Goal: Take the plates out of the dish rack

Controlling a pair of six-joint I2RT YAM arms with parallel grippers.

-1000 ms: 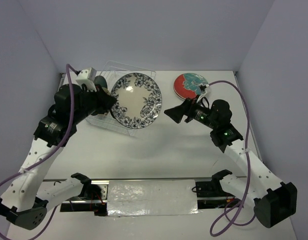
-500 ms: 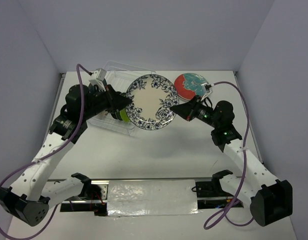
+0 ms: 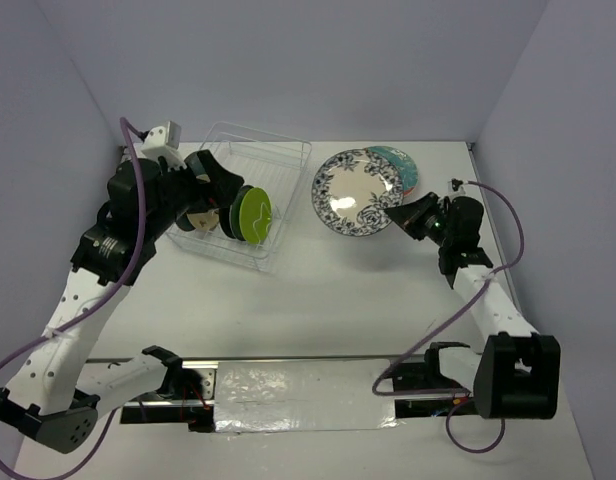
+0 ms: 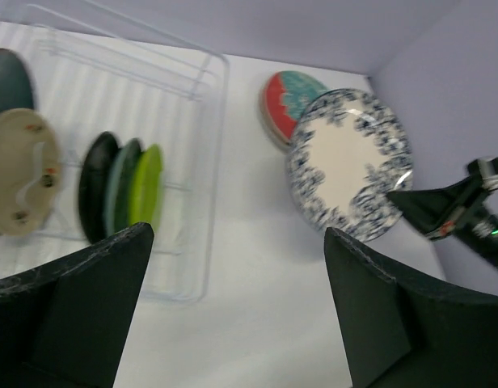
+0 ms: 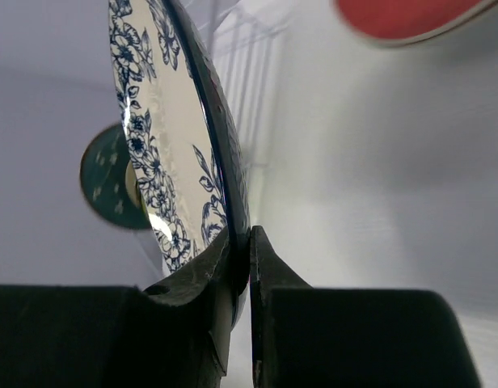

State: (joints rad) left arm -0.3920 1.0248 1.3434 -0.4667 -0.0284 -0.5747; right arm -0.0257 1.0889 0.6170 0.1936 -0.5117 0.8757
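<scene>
My right gripper holds the floral plate and will next move it outward and down onto the red-teal plate (image 3: 399,166) (image 5: 413,14), which already lies flat outside the rack.
My right gripper (image 3: 400,214) (image 5: 249,242) is shut on the lower right rim of the white-blue floral plate (image 3: 356,192) (image 5: 148,137), holding it tilted above the table. Behind it lies the red-teal plate (image 3: 400,163) (image 4: 283,101) (image 5: 398,16). The dish rack (image 3: 273,150) (image 4: 213,129) stands at the back left. In it, on edge, stand a lime green plate (image 3: 253,215) (image 4: 148,184), two darker plates (image 4: 103,184), a tan plate (image 4: 18,182) and a dark teal one (image 4: 6,77). My left gripper (image 3: 220,195) (image 4: 233,307) hangs open over the rack's left half, holding nothing.
White table (image 3: 318,300) runs between the rack and the arm bases. Grey walls close in the back and both sides. A purple cable (image 3: 493,270) loops beside the right arm.
The left gripper has opened, let go of the floral plate and drawn back over the rack. The right gripper, shut on its rim, has carried it right, next to the red-teal plate.
</scene>
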